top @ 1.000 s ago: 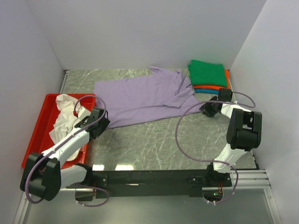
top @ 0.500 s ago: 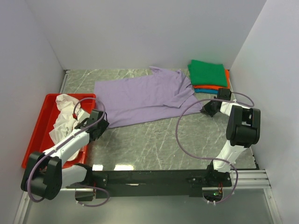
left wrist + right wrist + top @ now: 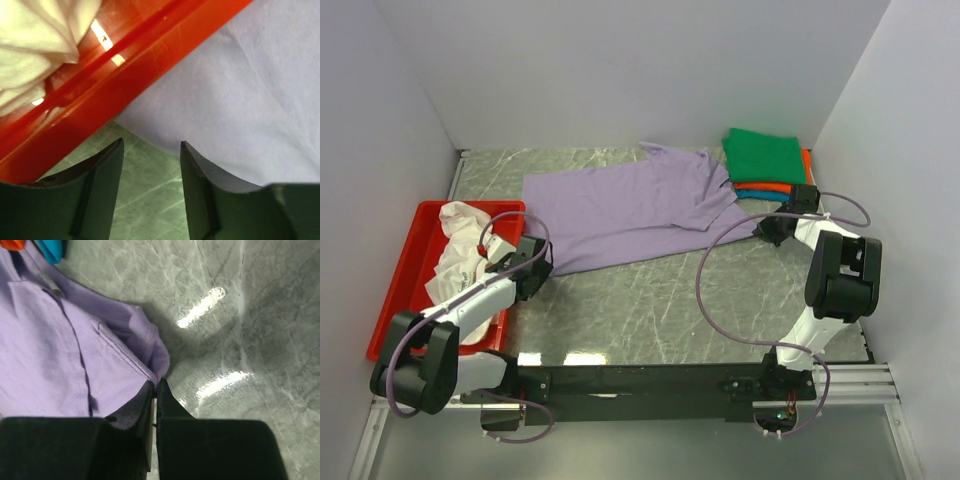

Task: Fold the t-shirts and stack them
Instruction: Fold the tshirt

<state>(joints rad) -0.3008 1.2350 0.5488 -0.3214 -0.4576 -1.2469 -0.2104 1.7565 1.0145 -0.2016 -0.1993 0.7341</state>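
Note:
My right gripper draws the shirt's corner back and to the right in the top view next and releases it, since bare table lies back that way.
The lavender t-shirt lies spread flat on the table. My left gripper is open just off its near left corner, beside the tray; in the left wrist view the gripper has bare table between its fingers and the shirt just ahead. My right gripper is shut on the shirt's right edge; the right wrist view shows the gripper pinching the hem of the shirt. The white t-shirt lies crumpled in the tray. The green t-shirt, orange t-shirt and teal t-shirt are stacked folded at the back right.
The shallow red tray sits along the left wall, its rim close beside my left fingers. White walls close in the left, back and right. The table is green marble.
My right gripper has drawn slightly back and to the right with the shirt's edge. My left gripper has edged a little closer to the shirt's near left corner.

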